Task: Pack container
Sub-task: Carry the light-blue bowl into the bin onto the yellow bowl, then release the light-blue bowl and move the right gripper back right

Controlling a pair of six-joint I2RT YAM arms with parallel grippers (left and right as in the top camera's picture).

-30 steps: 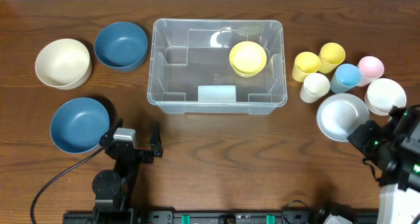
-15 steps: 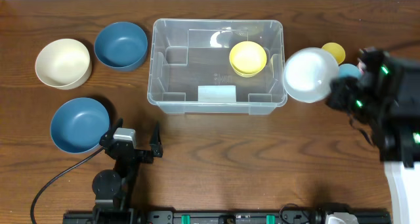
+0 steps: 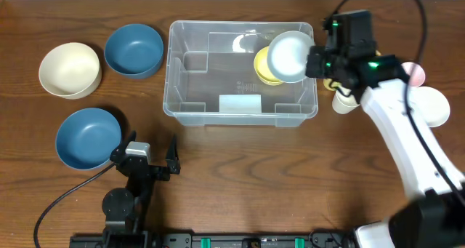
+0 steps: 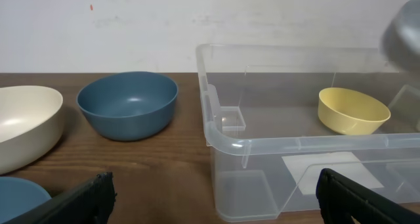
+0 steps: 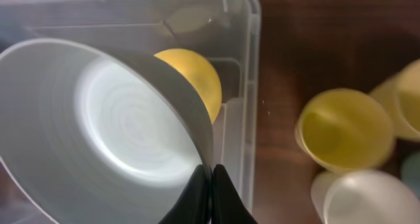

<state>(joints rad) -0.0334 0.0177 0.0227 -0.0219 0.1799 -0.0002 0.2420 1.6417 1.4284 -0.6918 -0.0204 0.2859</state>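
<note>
The yellow bowl (image 3: 261,72) (image 5: 197,79) is below my right gripper on the left in the overhead view, so my right gripper will lower to that side and let go of the white bowl.
The clear container (image 3: 240,24) stands at the table's middle back, with a yellow bowl (image 3: 261,72) inside at its right end. My right gripper (image 3: 314,61) is shut on the rim of a white bowl (image 3: 289,55) and holds it tilted over the container's right end, above the yellow bowl. In the right wrist view the fingers (image 5: 211,184) pinch the white bowl's (image 5: 118,119) rim, with the yellow bowl (image 5: 197,79) and the container wall (image 5: 249,119) behind it. My left gripper (image 3: 145,158) is open and empty in front of the container (image 4: 262,145).
Two blue bowls (image 3: 134,49) (image 3: 87,137) and a cream bowl (image 3: 69,70) sit left of the container. To its right are a cream cup (image 3: 343,101), a pink cup (image 3: 415,73), a white bowl (image 3: 430,106) and yellow cups (image 5: 344,129).
My right arm has carried the white bowl from the table at the front right, up and left, to above the container's right end. The left arm has not moved.
</note>
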